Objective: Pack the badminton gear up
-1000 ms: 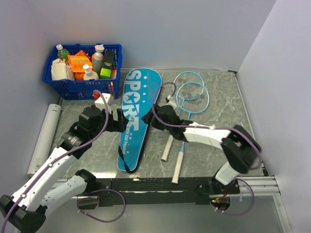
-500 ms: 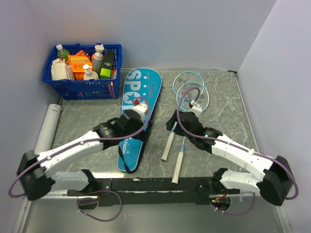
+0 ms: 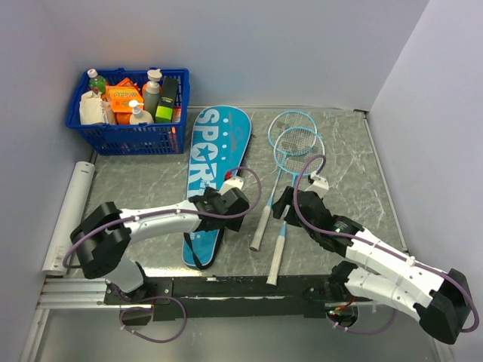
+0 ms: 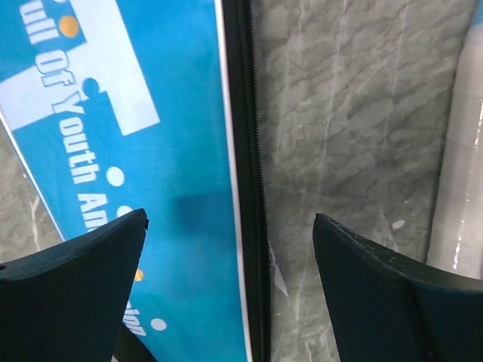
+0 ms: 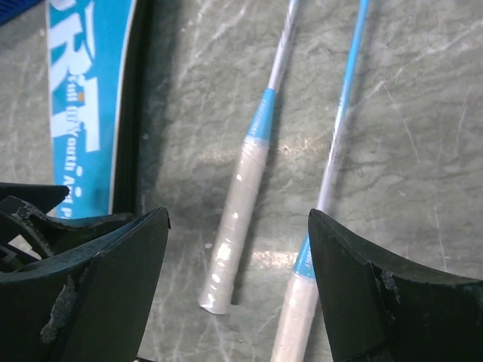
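My left gripper lowers its open fingers astride the bag's zippered edge (image 4: 249, 245) next and closes on it, since that edge runs below the gripper, already between those fingers.
The long teal bag (image 3: 215, 147) printed "SPORT" lies flat in the middle of the table. Two light-blue rackets (image 3: 299, 149) lie to its right, grey-white handles (image 3: 259, 230) pointing toward me. My left gripper (image 3: 229, 213) hangs open over the bag's lower right edge; in the left wrist view the gripper (image 4: 230, 217) straddles the black zipper (image 4: 249, 188), with the teal bag (image 4: 151, 113) to its left. My right gripper (image 3: 282, 204) is open above the racket shafts; in the right wrist view the gripper (image 5: 238, 219) has both handles (image 5: 234, 226) below its jaws, holding nothing.
A blue basket (image 3: 128, 134) full of bottles and packets stands at the back left. A white tube (image 3: 69, 215) lies along the left table edge. Walls close in the left, back and right sides. The bag's black strap loop (image 3: 198, 260) lies at its near end.
My left arm swung right from beside the basket and down to the bag's lower right edge. My right arm drew back from the bag to above the racket handles, its jaws opening a little wider.
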